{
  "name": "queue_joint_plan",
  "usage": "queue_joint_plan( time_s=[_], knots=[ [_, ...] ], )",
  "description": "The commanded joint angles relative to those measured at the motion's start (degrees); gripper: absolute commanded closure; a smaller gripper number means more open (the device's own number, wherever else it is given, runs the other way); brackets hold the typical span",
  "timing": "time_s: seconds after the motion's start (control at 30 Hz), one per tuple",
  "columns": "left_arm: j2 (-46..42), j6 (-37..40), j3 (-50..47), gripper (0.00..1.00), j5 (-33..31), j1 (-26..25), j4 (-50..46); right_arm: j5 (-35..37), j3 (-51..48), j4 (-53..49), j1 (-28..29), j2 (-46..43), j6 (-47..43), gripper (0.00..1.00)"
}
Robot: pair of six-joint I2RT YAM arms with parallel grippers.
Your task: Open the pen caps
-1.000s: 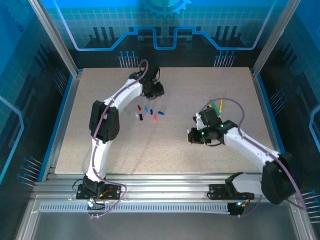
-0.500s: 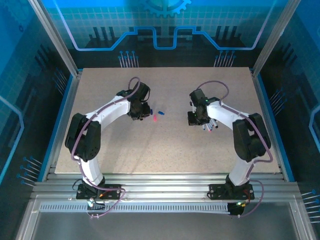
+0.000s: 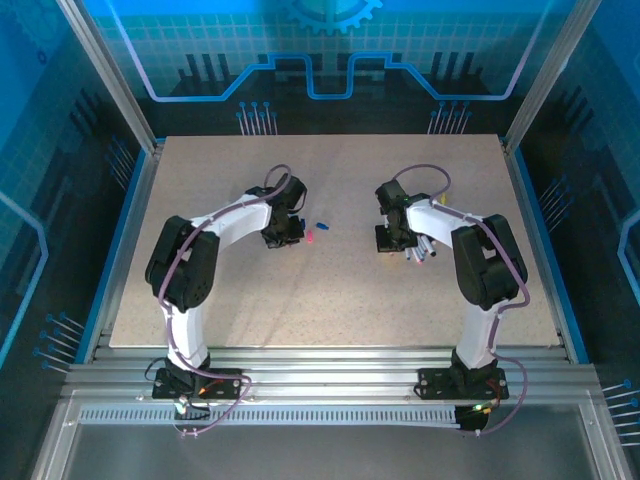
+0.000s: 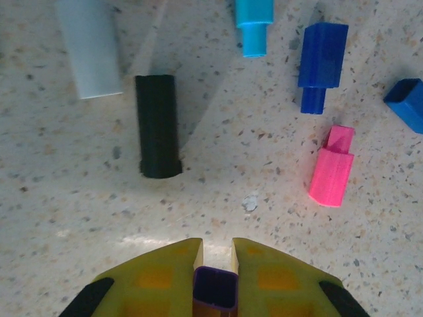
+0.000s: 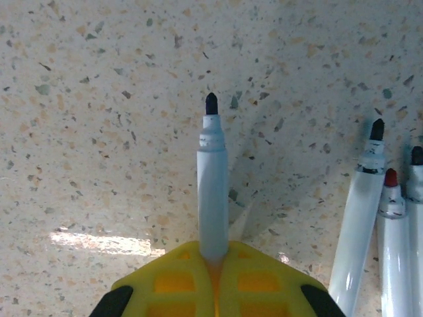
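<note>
The table beside the pink cap is empty, so next I should move my left gripper toward the pink cap and down to release the purple cap.
In the left wrist view my left gripper is shut on a purple cap, its open end facing the camera. Loose caps lie on the table ahead of it: white, black, cyan, dark blue, pink and another blue one. In the right wrist view my right gripper is shut on an uncapped white pen with a black tip, held low over the table. In the top view the left gripper and the right gripper both hang just above the table.
Three uncapped white pens lie to the right of the right gripper, tips black and red. A pink cap and a blue cap lie between the two arms. The speckled table has blue rails at its sides.
The left arm has swung toward the caps and lowered over them. The right arm has lowered beside the laid-down pens.
</note>
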Motion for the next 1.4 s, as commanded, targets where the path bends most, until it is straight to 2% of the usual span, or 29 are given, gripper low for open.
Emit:
queue_joint_plan(
  time_s=[0.0, 0.17, 0.3, 0.4, 0.47, 0.83, 1.07, 1.27, 1.37],
  knots=[
    [2.57, -0.29, 2.99, 1.00, 0.55, -1.23, -0.18, 1.64, -1.19, -0.61, -1.15, -0.67, 0.40, 0.96],
    [5.77, -1.03, 5.38, 0.99, 0.51, -1.68, -0.75, 1.69, -2.53, -0.34, -1.89, -1.69, 0.64, 0.91],
    [7.01, -1.08, 6.44, 0.79, 0.54, -1.77, -0.85, 1.61, -3.41, -0.03, -2.32, -2.78, 0.94, 0.79],
    [7.46, -1.00, 7.13, 0.71, 0.72, -1.77, -1.03, 1.55, -3.61, -0.12, -2.48, -3.35, 1.21, 0.75],
    [7.46, -0.96, 7.34, 0.69, 0.70, -1.77, -1.03, 1.44, -3.76, -0.06, -2.54, -3.88, 1.34, 0.74],
    [4.16, -0.20, 8.06, 0.68, -0.03, -1.86, -1.24, 0.00, -4.15, -0.35, -2.55, -9.09, 2.03, 0.70],
    [-3.17, 1.30, 8.34, 0.67, -3.75, -1.86, -4.10, -1.59, -3.73, -1.77, -2.43, -16.68, 2.41, 0.68],
    [-11.93, 1.48, 4.86, 0.64, -6.08, -1.77, -1.49, -4.34, -4.22, -0.09, -1.91, -22.99, 1.58, 0.65],
    [-16.92, 2.74, -0.21, 0.62, -7.15, -1.77, 3.73, -5.98, -7.15, 4.19, -1.02, -26.91, 0.53, 0.52]
  ],
)
